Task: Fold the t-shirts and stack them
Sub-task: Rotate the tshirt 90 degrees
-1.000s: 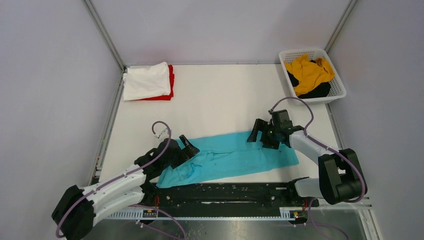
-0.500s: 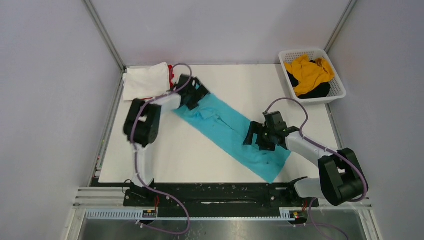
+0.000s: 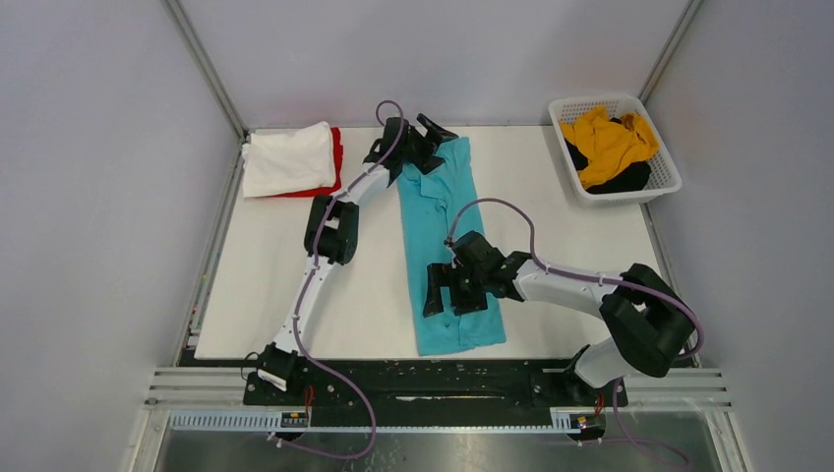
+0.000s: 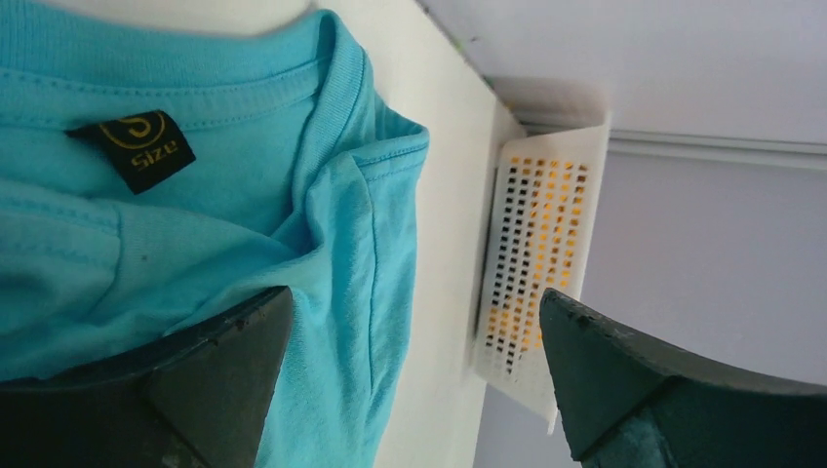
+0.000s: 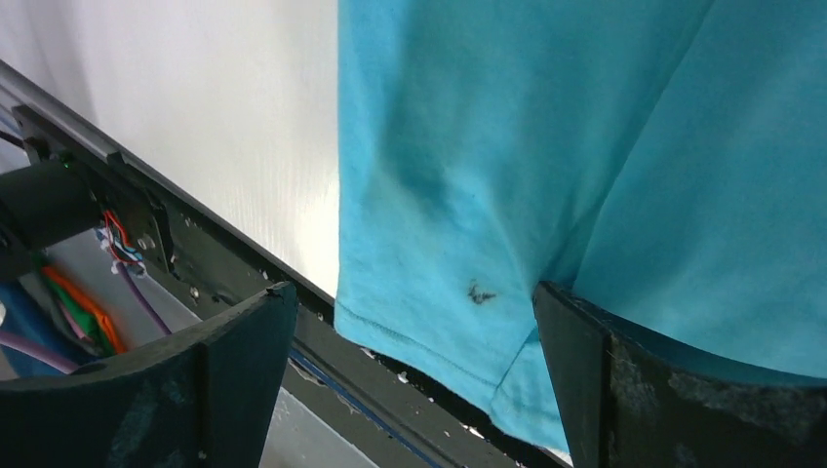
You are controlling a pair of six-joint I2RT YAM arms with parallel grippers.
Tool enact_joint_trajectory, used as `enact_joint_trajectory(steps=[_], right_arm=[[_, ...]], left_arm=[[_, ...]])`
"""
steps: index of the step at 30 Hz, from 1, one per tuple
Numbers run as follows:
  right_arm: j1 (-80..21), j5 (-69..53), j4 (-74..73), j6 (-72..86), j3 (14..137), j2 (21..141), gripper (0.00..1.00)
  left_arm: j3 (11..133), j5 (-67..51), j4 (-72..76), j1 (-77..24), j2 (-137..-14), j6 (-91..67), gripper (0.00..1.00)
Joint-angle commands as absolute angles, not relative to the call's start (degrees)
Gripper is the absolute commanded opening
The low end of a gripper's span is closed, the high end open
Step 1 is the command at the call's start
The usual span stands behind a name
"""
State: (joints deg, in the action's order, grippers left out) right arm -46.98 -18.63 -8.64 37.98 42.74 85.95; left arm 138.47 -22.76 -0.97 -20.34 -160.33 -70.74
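Observation:
The t-shirt is lying full-length, so my left gripper will go up and swing back, then go down onto the corner of the t-shirt's hem on the pile's side.
The turquoise t-shirt [image 3: 443, 211] lies flat as a long strip down the middle of the table, collar at the far end, hem at the near edge. My left gripper [image 3: 426, 146] is open at the collar; in the left wrist view [image 4: 414, 302] the collar, size label and a sleeve fold [image 4: 195, 224] lie by its left finger. My right gripper [image 3: 449, 300] is open low over the hem part; in the right wrist view [image 5: 414, 292] the hem [image 5: 546, 127] lies between the jaws. The white t-shirt [image 3: 287, 157] lies folded on the red one [image 3: 336, 157]. The mustard-yellow [image 3: 605, 143] and black [image 3: 625, 180] t-shirts are in the basket.
The white lattice basket [image 3: 669, 167] stands at the far right corner; its wall shows in the left wrist view [image 4: 531, 263]. The folded pile is at the far left corner. The black rail [image 5: 195, 263] runs along the near table edge under the hem. Grey walls enclose the table.
The turquoise shirt swung from lying across the near edge to lying lengthwise. My left arm swept to the far edge with the collar. My right gripper moved left along the hem part.

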Motion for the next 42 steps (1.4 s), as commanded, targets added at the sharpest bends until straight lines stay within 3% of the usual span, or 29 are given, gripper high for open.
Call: enact_joint_trajectory(steps=[1, 8, 13, 18, 22, 27, 33, 42], right_arm=[[-46.93, -11.46, -13.50, 36.37, 46.65, 81.14, 0.99], [-46.87, -2.42, -13.11, 38.05, 41.22, 69.25, 1.00], [-46.76, 6.06, -20.60, 35.20, 40.25, 63.63, 0.99], [-46.18, 12.60, -26.59, 34.00, 37.23, 58.68, 0.99], [-45.09, 16.08, -30.13, 38.13, 32.71, 52.00, 0.99], [-44.31, 14.23, -30.71, 40.77, 26.65, 44.29, 1.00], [-44.20, 6.19, -31.54, 40.23, 23.87, 41.96, 0.96], [-44.16, 3.43, -30.52, 39.72, 21.81, 44.64, 0.73]], left_arm=[[143.44, -19.13, 6.74, -20.73, -166.11, -76.25, 0.99], [145.70, -18.73, 11.15, -21.86, -164.93, -75.76, 0.99], [139.22, -27.52, 6.04, -22.20, -151.87, -65.87, 0.99], [112.73, -26.86, -7.77, -24.82, -124.22, -51.98, 0.99], [88.99, -15.49, -13.04, -29.26, -102.32, -41.13, 0.99], [62.61, -5.05, -14.05, -36.15, -81.90, -40.55, 0.99], [43.44, -2.99, -16.03, -52.46, -71.22, -42.89, 0.95], [31.68, -1.88, -12.45, -65.38, -69.88, -55.69, 0.74]])
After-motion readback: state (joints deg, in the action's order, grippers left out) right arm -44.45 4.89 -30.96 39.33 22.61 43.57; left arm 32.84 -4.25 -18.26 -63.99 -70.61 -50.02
